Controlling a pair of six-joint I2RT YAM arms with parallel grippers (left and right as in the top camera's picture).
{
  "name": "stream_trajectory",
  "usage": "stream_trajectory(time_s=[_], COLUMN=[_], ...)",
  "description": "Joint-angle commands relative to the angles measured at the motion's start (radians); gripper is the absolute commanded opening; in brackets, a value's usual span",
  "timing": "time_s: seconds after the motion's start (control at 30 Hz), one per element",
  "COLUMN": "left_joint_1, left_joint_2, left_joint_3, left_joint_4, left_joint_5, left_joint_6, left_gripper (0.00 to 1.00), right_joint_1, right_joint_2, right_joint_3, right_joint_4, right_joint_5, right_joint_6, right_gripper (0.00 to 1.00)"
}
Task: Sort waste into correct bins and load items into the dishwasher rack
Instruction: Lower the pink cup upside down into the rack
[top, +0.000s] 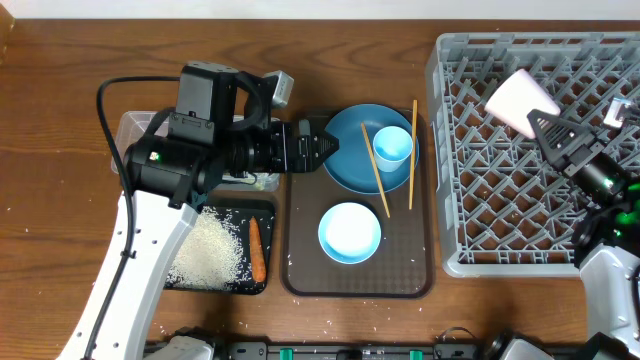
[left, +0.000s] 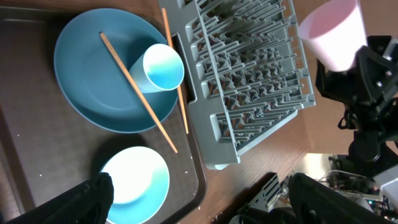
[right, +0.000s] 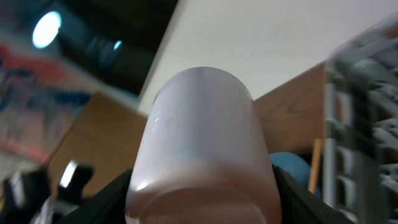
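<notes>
The side of the rack by the serving tray is empty. My right gripper will turn downward next, move over to that side, lower the pale pink cup (top: 520, 103) and let go of it.
My right gripper (top: 545, 125) is shut on the pale pink cup (top: 520, 103) and holds it tilted above the grey dishwasher rack (top: 520, 215); the cup fills the right wrist view (right: 202, 143). My left gripper (top: 320, 148) is open and empty at the left edge of the dark-blue plate (top: 345, 160). The light-blue cup (top: 392, 147) lies on the plate. One chopstick (top: 375, 170) crosses the plate, the other (top: 412, 155) lies beside it. The light-blue bowl (top: 350, 232) sits below. Rice (top: 210, 250) and the carrot (top: 256, 250) lie in the black tray (top: 232, 287). Napkin and wrapper are hidden.
Plate, bowl, cup and chopsticks rest on a brown serving tray (top: 300, 270). The clear tub (top: 130, 128) is mostly covered by my left arm. Loose rice grains are scattered on the wooden table (top: 60, 200) around the black tray.
</notes>
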Motion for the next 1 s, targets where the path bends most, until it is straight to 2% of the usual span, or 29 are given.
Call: stream_trajectory(time_s=[0.0,0.27,0.4,0.53,0.73,0.97], left_joint_1=[0.002,0.002,0.002,0.002,0.002,0.002], left_joint_2=[0.003,0.003,0.003,0.003,0.003,0.003], left_joint_3=[-0.002,-0.002,-0.002,-0.002,-0.001,-0.002], left_joint_4=[0.0,0.0,0.0,0.0,0.0,0.0], left_joint_5=[-0.005,-0.005,-0.005,-0.005,-0.005,-0.005], left_joint_6=[0.006,0.006,0.006,0.006,0.006,0.006], left_gripper=[0.93,0.94,0.94,0.95,0.95,0.95], right_joint_1=[-0.008,-0.007,0.013,0.075,0.272,0.505], right_joint_2=[0.002,0.002,0.002,0.002,0.002,0.018], right_joint_3=[0.013,0.044,0.185,0.393,0.675,0.73], right_joint_4=[-0.092,-0.446,-0.798,-1.123,-1.479,-1.611], right_joint_5=[0.155,0.283,0.416,0.542,0.819,1.132], right_joint_6=[-0.112,-0.441,-0.672,-0.837,-0.948,-0.953], right_gripper=[0.38,0.38,0.38,0.38,0.37,0.39])
